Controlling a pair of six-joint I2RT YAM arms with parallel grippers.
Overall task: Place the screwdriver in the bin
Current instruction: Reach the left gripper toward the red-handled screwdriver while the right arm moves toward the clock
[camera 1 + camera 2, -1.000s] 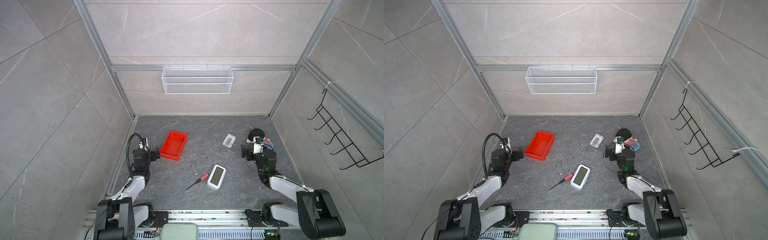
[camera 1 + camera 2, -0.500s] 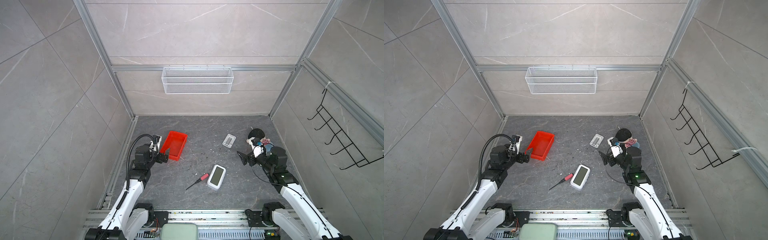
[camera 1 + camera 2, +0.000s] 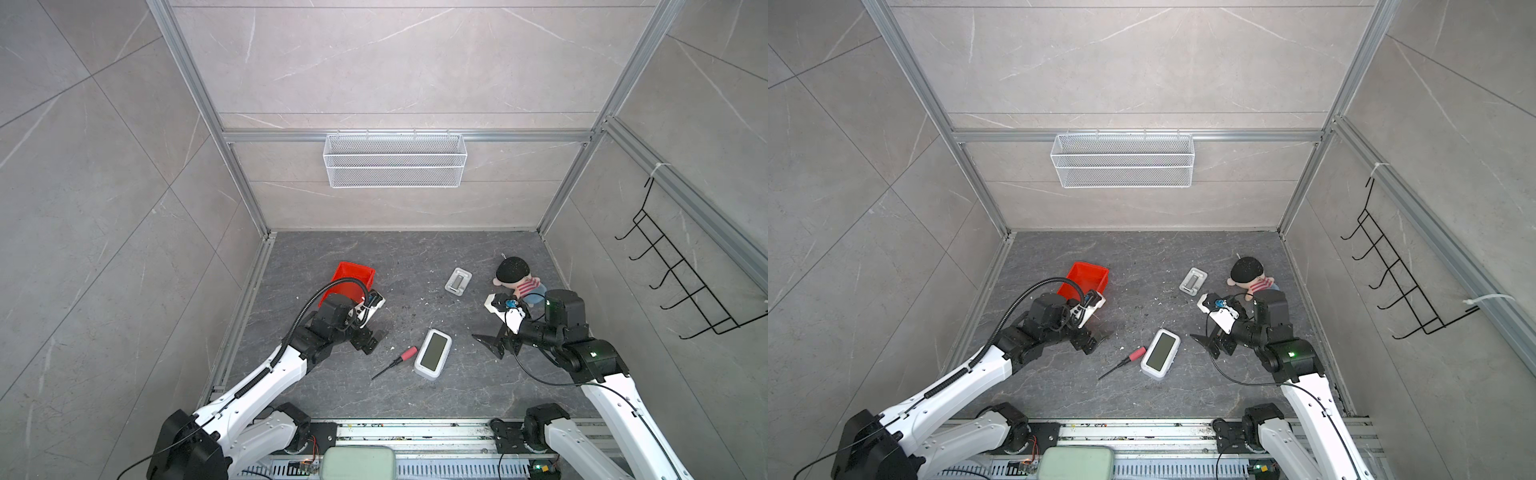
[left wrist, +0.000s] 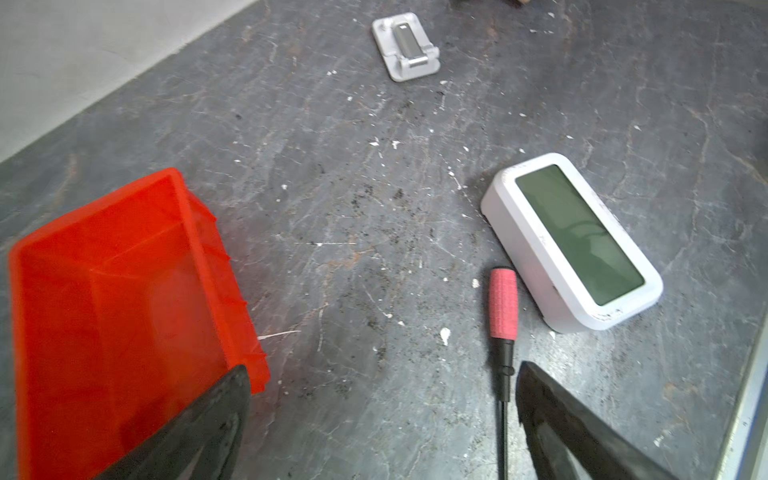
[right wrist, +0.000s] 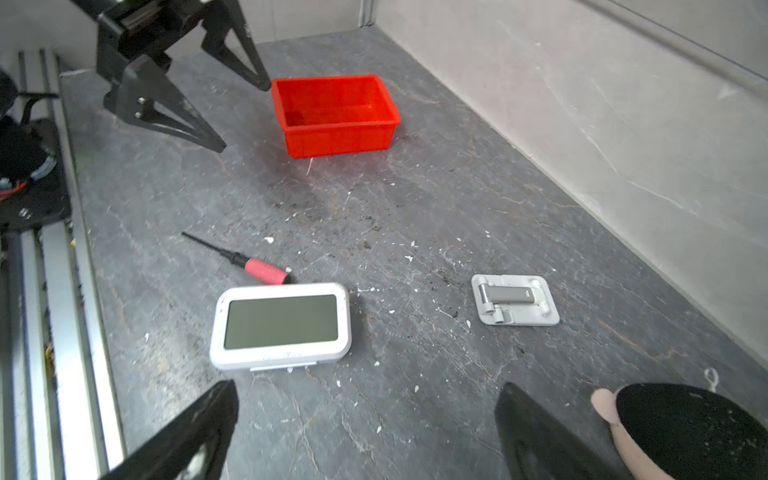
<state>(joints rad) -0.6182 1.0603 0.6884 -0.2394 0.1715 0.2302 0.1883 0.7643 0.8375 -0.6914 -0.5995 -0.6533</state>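
Note:
My left gripper comes down toward the white clock onto the screwdriver's red handle (image 3: 409,353) (image 4: 503,305) and closes next, because the screwdriver lies flat on the floor beside that clock.
The screwdriver (image 3: 407,353) (image 3: 1136,354), with a red handle and a thin black shaft, lies flat on the dark floor against a white clock. The red bin (image 3: 355,270) (image 3: 1089,272) stands empty at the back left, partly hidden by my left arm. My left gripper (image 3: 375,338) (image 3: 1096,338) hovers open between bin and screwdriver. In the left wrist view the left gripper (image 4: 382,372) has the screwdriver (image 4: 503,302) just inside one finger and the bin (image 4: 198,232) by the other. My right gripper (image 3: 486,345) (image 5: 365,388) is open and holds nothing, right of the clock.
The white clock (image 3: 432,359) lies face up beside the screwdriver handle. A grey hinged plate (image 3: 458,281) and a plush doll (image 3: 517,277) sit at the back right. A white wire basket (image 3: 395,160) hangs on the back wall, a black hook rack (image 3: 685,270) on the right wall.
Both arms have risen from low poses and drawn back towards the front. The left gripper moved from beside the bin towards the screwdriver. The right gripper came forward towards the clock. No object has moved.

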